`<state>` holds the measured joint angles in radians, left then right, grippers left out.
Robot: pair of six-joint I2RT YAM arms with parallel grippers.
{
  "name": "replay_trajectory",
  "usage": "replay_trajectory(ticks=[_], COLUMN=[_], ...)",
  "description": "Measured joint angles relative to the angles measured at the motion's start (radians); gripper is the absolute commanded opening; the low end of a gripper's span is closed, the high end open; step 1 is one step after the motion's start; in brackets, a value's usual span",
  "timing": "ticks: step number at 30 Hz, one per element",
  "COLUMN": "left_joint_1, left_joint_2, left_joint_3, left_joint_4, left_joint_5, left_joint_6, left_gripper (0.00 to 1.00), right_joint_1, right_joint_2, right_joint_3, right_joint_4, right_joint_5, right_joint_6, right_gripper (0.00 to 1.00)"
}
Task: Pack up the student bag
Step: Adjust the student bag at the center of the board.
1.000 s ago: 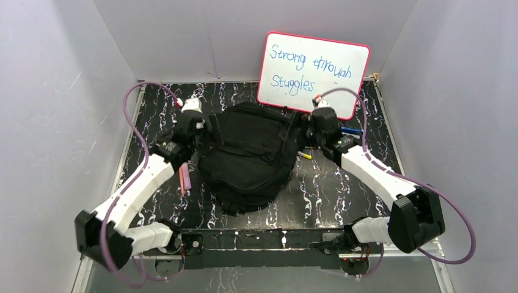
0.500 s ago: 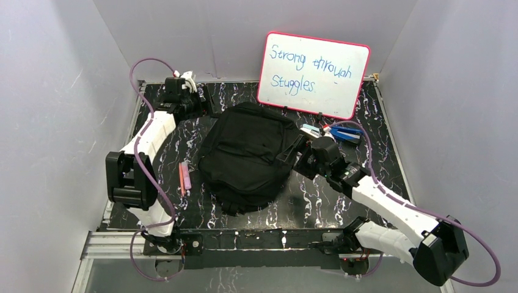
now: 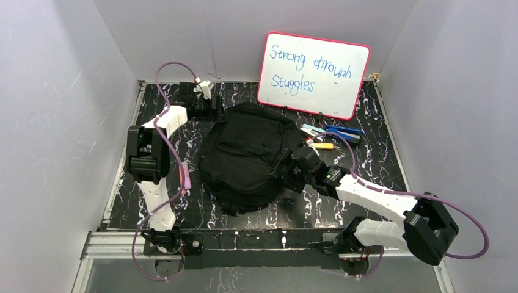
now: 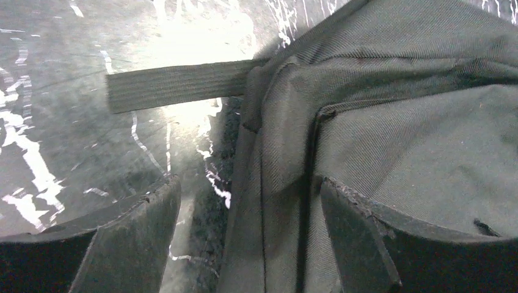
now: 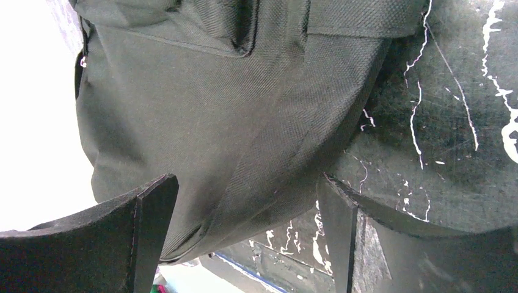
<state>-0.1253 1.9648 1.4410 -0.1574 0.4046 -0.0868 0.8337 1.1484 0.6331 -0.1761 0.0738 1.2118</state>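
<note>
The bag's fabric side edge is between my open fingers in the right wrist view, so my right gripper should next stay low and close straight onto it.
The student bag [image 3: 244, 155], a soft black backpack, lies flat in the middle of the marbled table. My left gripper [image 3: 212, 113] is at its far left corner, open. In the left wrist view a fold of the bag [image 4: 287, 159] runs between the spread fingers [image 4: 137, 235], and a flat black strap [image 4: 177, 84] lies on the table beyond. My right gripper [image 3: 283, 171] is low at the bag's right edge, open. In the right wrist view the bag's side [image 5: 201, 116] hangs between the wide fingertips [image 5: 339, 223], which do not pinch it.
A pink-framed whiteboard [image 3: 313, 74] leans against the back wall. Blue and yellow stationery [image 3: 333, 135] lies right of the bag. A pink pen [image 3: 185, 177] lies left of it. Grey walls close in on both sides.
The left arm swung from the bag's left side round to its far left corner. The right arm drew back from the bag's upper right to its lower right edge, uncovering the stationery.
</note>
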Motion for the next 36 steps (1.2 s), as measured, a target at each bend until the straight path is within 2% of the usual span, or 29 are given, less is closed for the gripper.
replay_trajectory(ticks=[4,7,8,10,12,14,15,17,23,30,36], left_joint_1=[0.0,0.0,0.0,0.0,0.0,0.0,0.0,0.0,-0.002,0.013,0.04], left_joint_2=[0.091,0.14,0.151,0.159,0.159,0.159,0.159,0.157,0.09,-0.216,-0.483], left_joint_3=[0.039,0.068,0.076,0.085,0.095,0.116,0.129,0.145,0.154,0.152,0.105], left_joint_4=[0.007,0.013,0.015,0.015,0.011,0.0,-0.006,-0.016,-0.069,-0.103,-0.109], left_joint_5=[0.071,0.122,0.137,0.161,0.178,0.183,0.185,0.187,0.137,-0.027,-0.167], left_joint_6=[0.025,0.033,0.034,0.03,0.024,0.019,0.014,-0.002,-0.058,-0.176,-0.296], left_gripper=[0.78,0.68,0.62,0.44,0.18,0.02,0.0,0.0,0.0,0.0,0.0], right_joint_1=[0.001,0.001,0.001,0.001,0.002,0.004,0.005,0.005,0.005,0.004,-0.039], right_joint_2=[0.01,0.01,0.01,0.01,0.01,0.01,0.01,0.01,-0.049,-0.08,0.014], right_joint_3=[-0.029,-0.051,-0.056,-0.062,-0.063,-0.063,-0.063,-0.064,-0.028,0.199,0.451], right_joint_4=[0.031,0.051,0.057,0.066,0.08,0.085,0.085,0.091,0.039,-0.089,-0.204], right_joint_5=[-0.002,-0.002,-0.002,-0.002,0.0,0.002,0.003,0.006,0.046,0.142,0.174], right_joint_6=[0.013,0.018,0.019,0.02,0.02,0.019,0.017,0.008,-0.064,-0.283,-0.533], right_gripper=[0.81,0.66,0.59,0.47,0.34,0.2,0.13,0.01,0.0,0.0,0.0])
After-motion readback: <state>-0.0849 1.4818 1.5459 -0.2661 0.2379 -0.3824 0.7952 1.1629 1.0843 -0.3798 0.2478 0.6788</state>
